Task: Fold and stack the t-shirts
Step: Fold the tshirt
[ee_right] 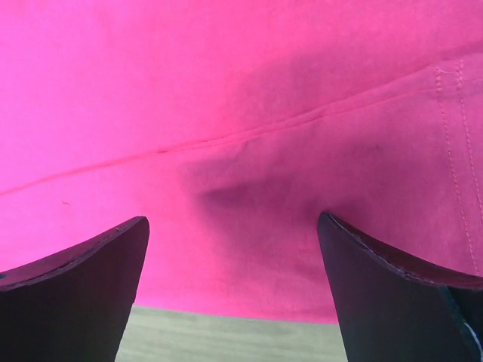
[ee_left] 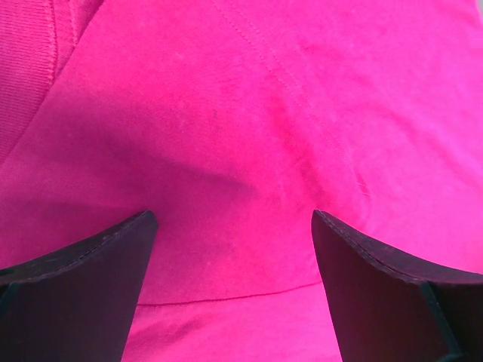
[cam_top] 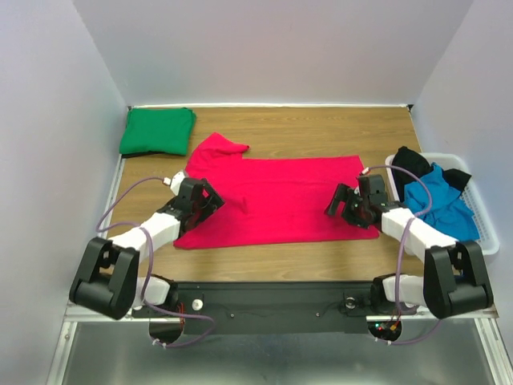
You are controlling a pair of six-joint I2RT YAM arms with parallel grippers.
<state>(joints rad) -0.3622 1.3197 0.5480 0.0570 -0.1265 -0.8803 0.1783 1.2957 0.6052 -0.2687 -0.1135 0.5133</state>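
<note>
The bunched sleeve's far tip (cam_top: 216, 137) stands out against bare wood, so my left gripper moves its open fingers outward next, then down to close there.
The crimson red t-shirt (cam_top: 276, 196) lies spread on the wooden table, one sleeve bunched at its far left. My left gripper (cam_top: 210, 200) is open low over its left part; red cloth (ee_left: 241, 151) fills that wrist view between the fingers. My right gripper (cam_top: 343, 206) is open over the shirt's right near edge; its wrist view shows red cloth (ee_right: 249, 113) and the near edge above bare table. The green t-shirt (cam_top: 157, 131) lies folded at the far left corner. The blue t-shirt (cam_top: 437, 202) and black t-shirt (cam_top: 410, 161) lie in the basket.
The white slatted basket (cam_top: 482, 212) stands at the table's right edge beside my right arm. White walls close in the table at the back and sides. Bare wood (cam_top: 321, 128) shows behind the red shirt.
</note>
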